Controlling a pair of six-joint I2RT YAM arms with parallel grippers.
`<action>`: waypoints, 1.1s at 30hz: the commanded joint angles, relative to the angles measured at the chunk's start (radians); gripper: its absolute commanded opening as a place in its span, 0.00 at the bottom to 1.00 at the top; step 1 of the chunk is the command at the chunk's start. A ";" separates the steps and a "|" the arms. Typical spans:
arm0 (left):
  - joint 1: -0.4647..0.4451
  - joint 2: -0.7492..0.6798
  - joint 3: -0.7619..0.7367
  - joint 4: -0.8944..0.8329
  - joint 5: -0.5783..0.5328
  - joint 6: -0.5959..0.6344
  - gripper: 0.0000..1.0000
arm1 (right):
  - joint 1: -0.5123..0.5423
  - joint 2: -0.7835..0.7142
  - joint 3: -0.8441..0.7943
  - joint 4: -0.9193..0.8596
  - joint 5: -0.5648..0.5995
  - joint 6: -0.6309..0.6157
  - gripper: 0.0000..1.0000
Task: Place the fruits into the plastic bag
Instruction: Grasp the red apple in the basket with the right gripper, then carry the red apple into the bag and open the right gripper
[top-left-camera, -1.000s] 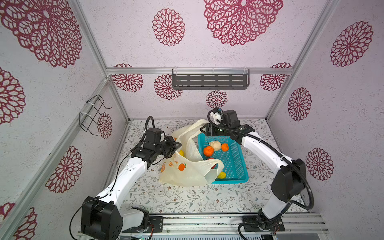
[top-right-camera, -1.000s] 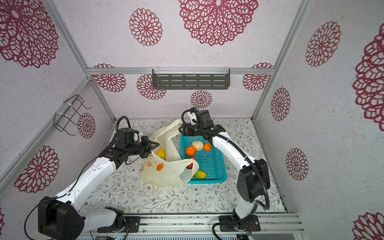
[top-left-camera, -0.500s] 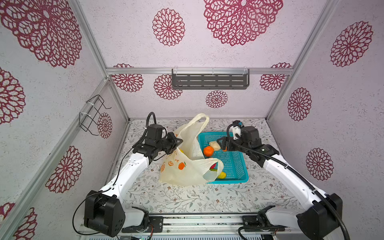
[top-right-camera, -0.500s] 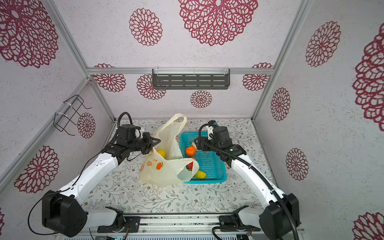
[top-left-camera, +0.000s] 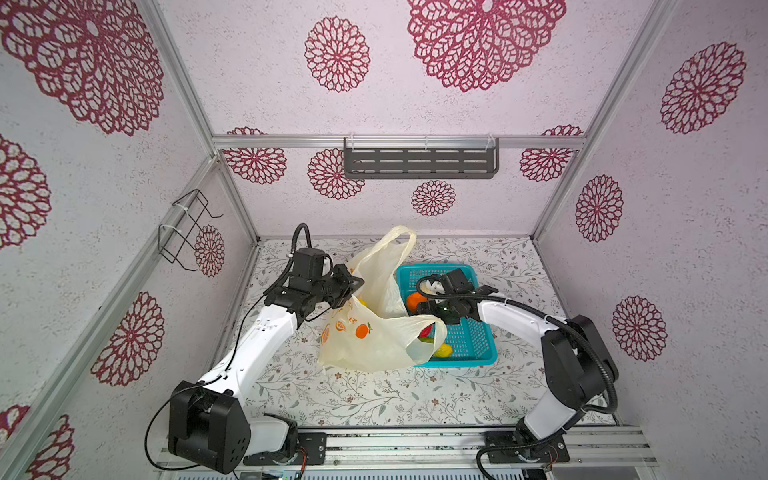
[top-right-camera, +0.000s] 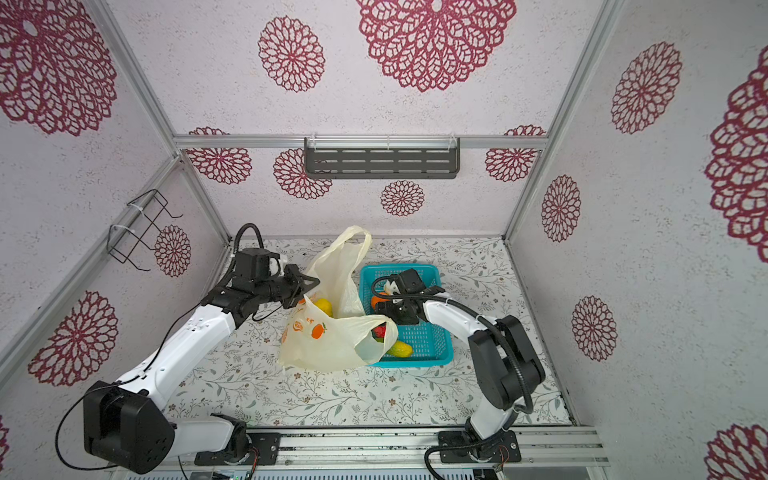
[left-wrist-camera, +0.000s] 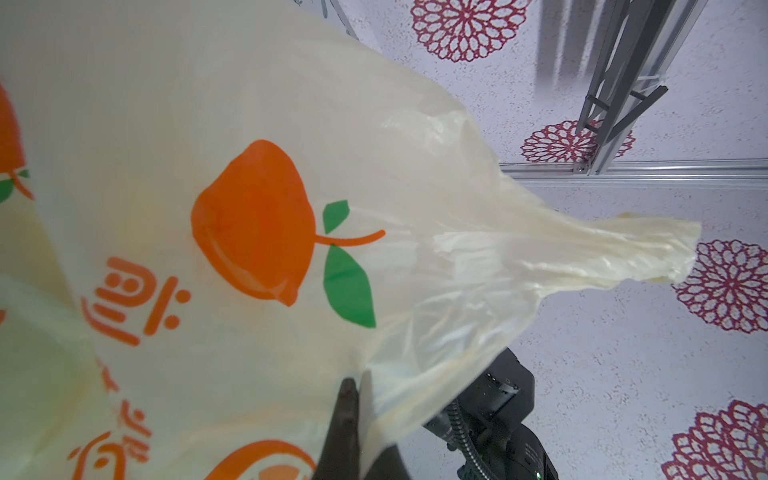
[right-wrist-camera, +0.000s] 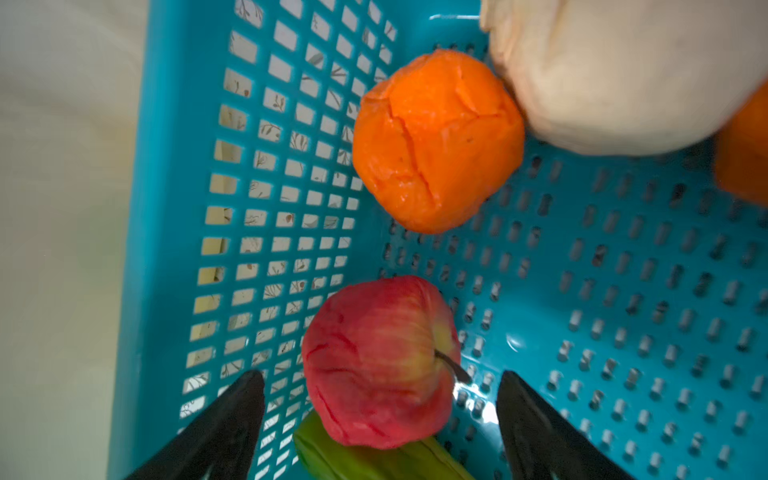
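My right gripper should lower its open fingers around the sides of the red fruit (top-right-camera: 379, 329) (right-wrist-camera: 374, 365) next and close, because the fruit is just below the gripper and the fingers are already on both sides of it.
The cream plastic bag (top-left-camera: 374, 340) (top-right-camera: 328, 345) lies on the table with its mouth facing the basket, and one handle stands up at the back. My left gripper (top-left-camera: 357, 284) (left-wrist-camera: 351, 386) is shut on the bag's (left-wrist-camera: 249, 124) near edge and holds it up. A yellow fruit (top-right-camera: 324, 306) shows inside the bag. My right gripper (top-left-camera: 419, 309) (right-wrist-camera: 380, 378) hangs open in the basket, its fingers either side of the red fruit (right-wrist-camera: 374, 365), not touching it. The red fruit rests on a green oblong (right-wrist-camera: 374, 461). Beyond it are an orange (right-wrist-camera: 436, 145), a beige round one (right-wrist-camera: 615, 75) and a second orange (right-wrist-camera: 744, 158).
The teal perforated basket (top-left-camera: 478, 345) (right-wrist-camera: 623, 291) stands right of the bag, whose open rim drapes over its left wall. A grey shelf (top-left-camera: 419, 162) hangs on the back wall and a wire rack (top-left-camera: 187, 232) on the left wall.
My right gripper left the back by the bag's upright handle, swung round and came down into the basket over the red fruit, its jaws widening. The left gripper kept its hold.
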 joint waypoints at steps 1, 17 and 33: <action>0.006 0.000 -0.001 0.006 -0.010 0.008 0.00 | 0.014 0.045 0.055 -0.028 -0.032 -0.002 0.88; 0.005 -0.029 -0.020 0.013 -0.025 0.001 0.00 | -0.008 -0.095 0.136 -0.089 0.085 -0.011 0.43; -0.001 -0.040 -0.016 0.015 -0.022 0.019 0.00 | 0.128 -0.171 0.263 0.057 -0.268 -0.125 0.43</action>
